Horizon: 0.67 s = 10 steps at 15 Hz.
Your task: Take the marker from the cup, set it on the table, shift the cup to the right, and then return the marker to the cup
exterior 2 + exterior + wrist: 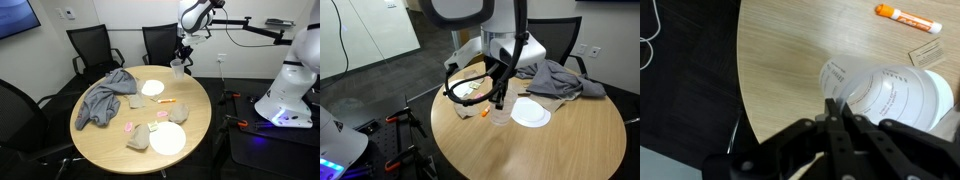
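The tabletop beside the white plate is bare. My gripper will lower the cup [499,116] onto it next, then open.
The clear plastic cup [885,92] is gripped at its rim by my gripper [837,108], whose fingers are shut on the cup wall. The cup is held up above the round tan table [790,50], close to its edge. In both exterior views the cup [499,116] [177,69] hangs under the gripper [501,100] [183,58], clear of the tabletop. The orange marker [906,16] lies flat on the table apart from the cup, and shows in both exterior views [483,113] [166,101].
A white plate [530,113] [152,88] lies next to the cup; another plate [167,138] lies further along. A grey cloth [560,80] [105,98] is heaped on the table. Small paper pieces [925,53] lie near the marker. Black chairs [90,45] ring the table.
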Motion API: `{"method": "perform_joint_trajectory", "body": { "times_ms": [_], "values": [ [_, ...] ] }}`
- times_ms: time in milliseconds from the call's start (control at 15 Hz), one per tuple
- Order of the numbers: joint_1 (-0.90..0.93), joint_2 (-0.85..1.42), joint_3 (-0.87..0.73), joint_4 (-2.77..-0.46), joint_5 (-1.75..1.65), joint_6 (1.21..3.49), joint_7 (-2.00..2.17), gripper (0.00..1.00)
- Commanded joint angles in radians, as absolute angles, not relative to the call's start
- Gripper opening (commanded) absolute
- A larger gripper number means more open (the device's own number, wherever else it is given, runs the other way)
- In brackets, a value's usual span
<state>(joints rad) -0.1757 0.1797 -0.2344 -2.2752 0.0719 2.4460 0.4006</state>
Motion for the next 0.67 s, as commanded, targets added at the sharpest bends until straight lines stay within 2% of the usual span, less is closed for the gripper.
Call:
{"method": "perform_joint_trajectory", "body": {
  "times_ms": [0,600],
  "values": [
    [-0.192,0.186,-0.239,-2.292,0.095,2.456,0.383,0.01],
    [-0.21,0.315,-0.213,-2.291,0.151,2.663,0.297,0.01]
  ]
}}
